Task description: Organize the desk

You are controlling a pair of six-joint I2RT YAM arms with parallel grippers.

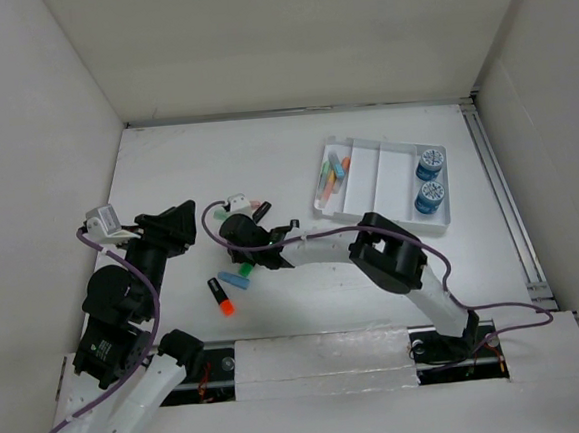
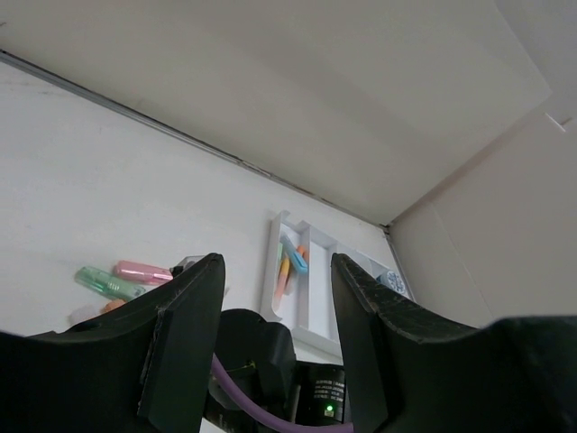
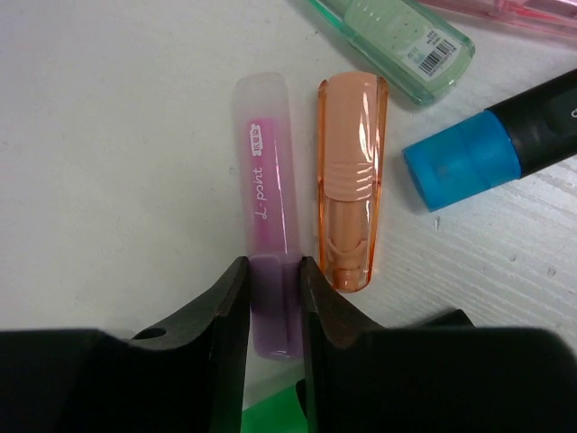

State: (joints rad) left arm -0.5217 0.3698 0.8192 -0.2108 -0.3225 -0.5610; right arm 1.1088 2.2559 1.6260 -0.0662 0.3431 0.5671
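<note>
The robot should next lift the purple highlighter in its right gripper to the right in the top view, over a tray section (image 1: 333,185) that already holds highlighters, and let go of it there.
The desk (image 1: 265,158) is a large white tabletop. My right gripper (image 3: 273,289) is shut on the cap of a purple highlighter (image 3: 268,234) that lies on the desk, its clear end pointing away. An orange highlighter (image 3: 350,180) lies right beside it. A green highlighter (image 3: 397,34), a pink one (image 3: 518,13) and a black marker with a blue cap (image 3: 491,149) lie just beyond. In the top view the right gripper (image 1: 239,242) is low over this cluster. My left gripper (image 2: 275,298) is open and empty, raised at the left (image 1: 175,228).
A white compartmented tray (image 1: 385,184) at the right holds several highlighters (image 1: 334,173) and two blue-lidded pots (image 1: 430,179). A black marker with an orange cap (image 1: 220,294) and a blue highlighter (image 1: 233,278) lie near the front. White walls border the desk.
</note>
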